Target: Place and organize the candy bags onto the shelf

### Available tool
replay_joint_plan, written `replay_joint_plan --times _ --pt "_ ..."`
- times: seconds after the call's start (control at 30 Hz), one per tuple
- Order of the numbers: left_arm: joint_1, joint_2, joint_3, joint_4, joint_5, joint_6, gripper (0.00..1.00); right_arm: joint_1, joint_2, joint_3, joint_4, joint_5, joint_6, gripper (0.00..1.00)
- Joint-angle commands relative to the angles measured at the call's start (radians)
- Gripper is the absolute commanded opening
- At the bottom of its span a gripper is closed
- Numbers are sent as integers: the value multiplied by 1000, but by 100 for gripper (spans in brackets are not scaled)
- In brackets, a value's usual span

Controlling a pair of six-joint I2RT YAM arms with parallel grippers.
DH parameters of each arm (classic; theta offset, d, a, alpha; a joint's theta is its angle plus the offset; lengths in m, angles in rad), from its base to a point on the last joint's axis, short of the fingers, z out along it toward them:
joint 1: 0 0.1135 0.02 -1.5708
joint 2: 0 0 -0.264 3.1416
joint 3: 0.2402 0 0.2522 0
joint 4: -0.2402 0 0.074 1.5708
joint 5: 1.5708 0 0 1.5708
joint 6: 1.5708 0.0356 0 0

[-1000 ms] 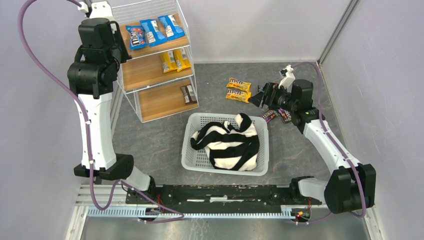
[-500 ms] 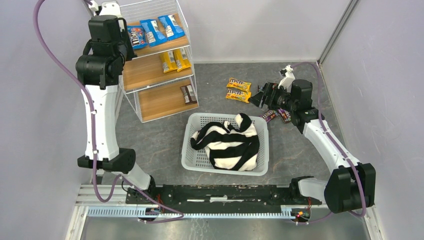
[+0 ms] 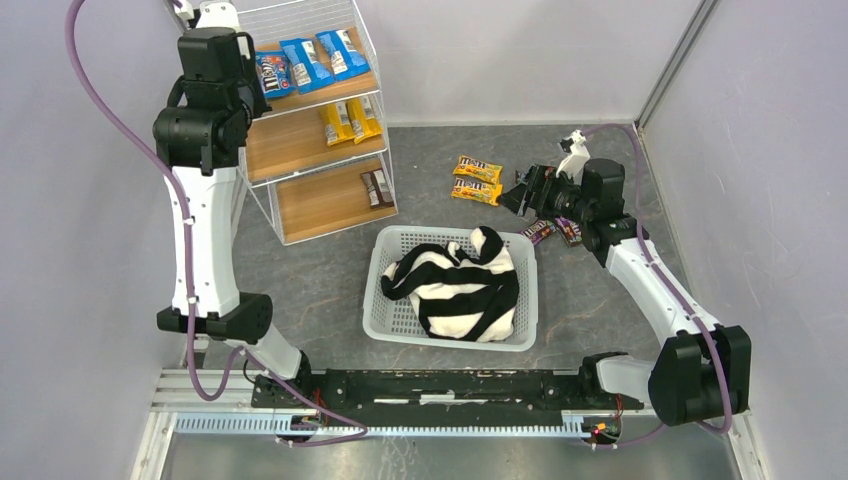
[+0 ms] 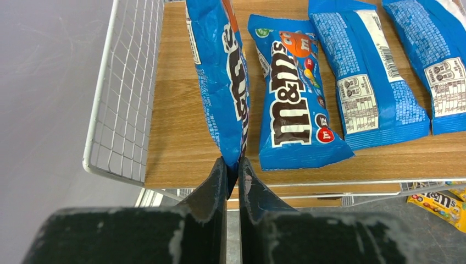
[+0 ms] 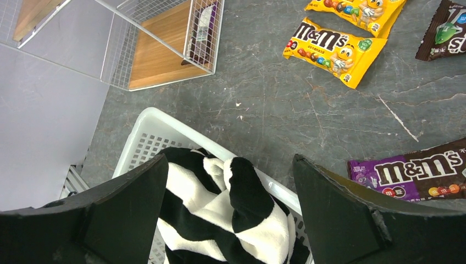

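My left gripper holds the fourth blue bag and will move up slightly above the top board (image 4: pixel 176 137) to let go of it there next, because wood shows between the shelf's mesh side and the flat blue bags.
My left gripper (image 4: pixel 233 168) is shut on the bottom edge of a blue candy bag (image 4: pixel 222 71). The bag stands on edge over the left part of the shelf's (image 3: pixel 310 130) top board (image 4: pixel 176 137). Beside it three blue bags lie flat (image 4: pixel 291 93). In the top view yellow bags (image 3: pixel 350 120) sit on the middle board and a dark one on the lowest. Two yellow bags (image 5: pixel 335 49) and purple-brown bags (image 5: pixel 412 176) lie on the floor. My right gripper (image 5: pixel 231 159) hangs open above the floor near them, holding nothing.
A white lattice basket (image 3: pixel 380 300) holding a black-and-white striped cloth (image 3: pixel 455 285) stands in the middle of the floor, in the lower part of the right gripper's view. The shelf's wire mesh side (image 4: pixel 123 93) rises to the left of the held bag. Grey walls close in on both sides.
The left arm swung right and in over the top board with the blue bag, then nearly stopped. The right arm has not moved.
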Motion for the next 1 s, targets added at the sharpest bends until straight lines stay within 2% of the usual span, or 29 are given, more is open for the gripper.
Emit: replay_joint_plan --times 0.0,0.53,0.97 --pt "6 8 63 38 -28 37 12 5 7 24 32 14 -16 91" --pt "6 15 134 42 9 14 14 7 3 21 35 21 -18 91" --pt "6 34 114 26 9 1 15 6 6 13 41 21 -18 91"
